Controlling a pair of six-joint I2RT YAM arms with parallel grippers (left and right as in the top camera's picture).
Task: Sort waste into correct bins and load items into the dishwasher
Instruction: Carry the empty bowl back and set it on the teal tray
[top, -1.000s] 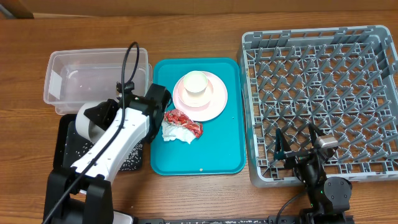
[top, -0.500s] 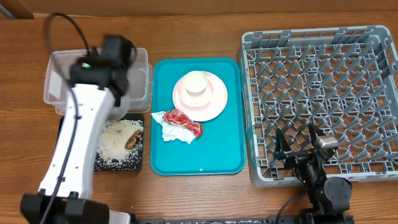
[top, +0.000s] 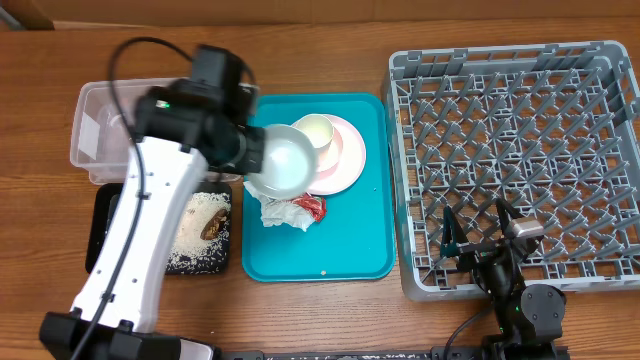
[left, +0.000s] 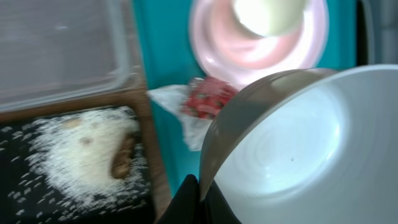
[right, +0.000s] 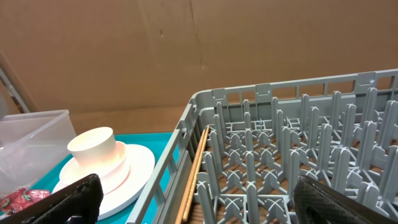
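My left gripper needs to move back and across next while going down, and release the bowl (top: 285, 160) on the empty near part of the tray, which is to the gripper's right in the overhead view.
My left gripper (left: 202, 199) is shut on the rim of the round whitish bowl (top: 285, 160), which is empty and held above the teal tray's left part (left: 298, 143). The pale pink plate (top: 342, 158) lies on the tray with a small pale cup (top: 313, 130) on it. The red wrapper (top: 310, 205) and white napkin (top: 278, 213) lie on the tray below the bowl. Rice with a brown chunk (top: 200, 232) lies in the black tray (top: 100, 235). The clear tub (top: 105, 125) sits behind it. My right gripper (top: 475, 237) is open over the grey rack's (top: 520, 150) front-left corner.
The teal serving tray (top: 350, 250) lies between the bins and the rack. Two thin wooden sticks (right: 194, 171) lie inside the rack's left wall. The left arm crosses over the black tray and the tub's right end.
My left arm swung right from over the black tray and tub to above the teal tray, carrying the bowl. The rice heap in the black tray came into view. The right arm has not moved.
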